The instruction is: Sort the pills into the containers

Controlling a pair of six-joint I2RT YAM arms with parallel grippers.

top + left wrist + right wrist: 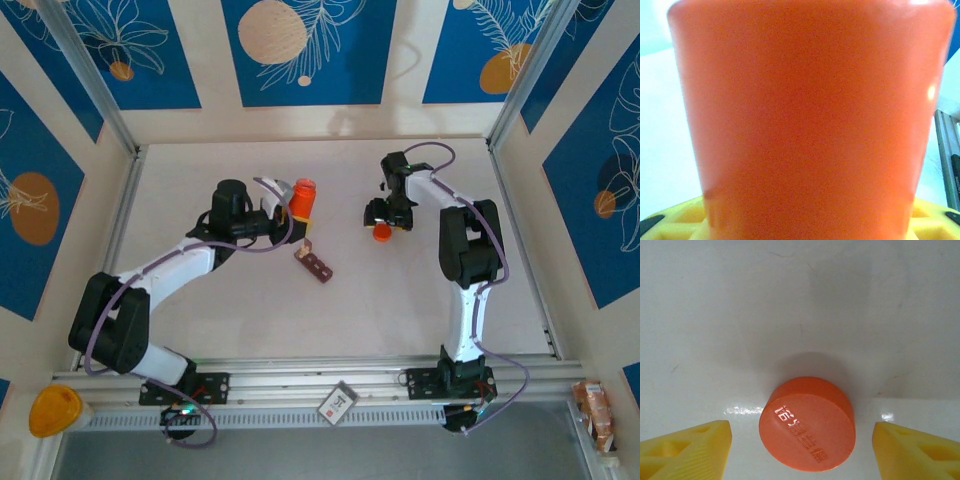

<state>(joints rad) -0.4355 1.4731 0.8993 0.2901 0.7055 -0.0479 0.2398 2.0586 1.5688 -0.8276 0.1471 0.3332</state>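
Note:
My right gripper lowers its parted yellow fingers around the round side of the orange cap next and closes both gaps. The cap lies flat below, between them.
My left gripper is shut on a bright orange bottle, held upright above the table left of centre. In the left wrist view the bottle sits right against the lens, with yellow fingertips at the bottom corners. The containers, a dark reddish-brown strip, lie on the table just in front of the bottle. My right gripper stands open over an orange cap. The cap lies flat on the table with a gap to each yellow finger. The pills are hidden.
White tabletop inside cream walls with blue panels. A metal rail runs along the near edge with a small card on it. A yellow object sits at the bottom left and a packet at the bottom right.

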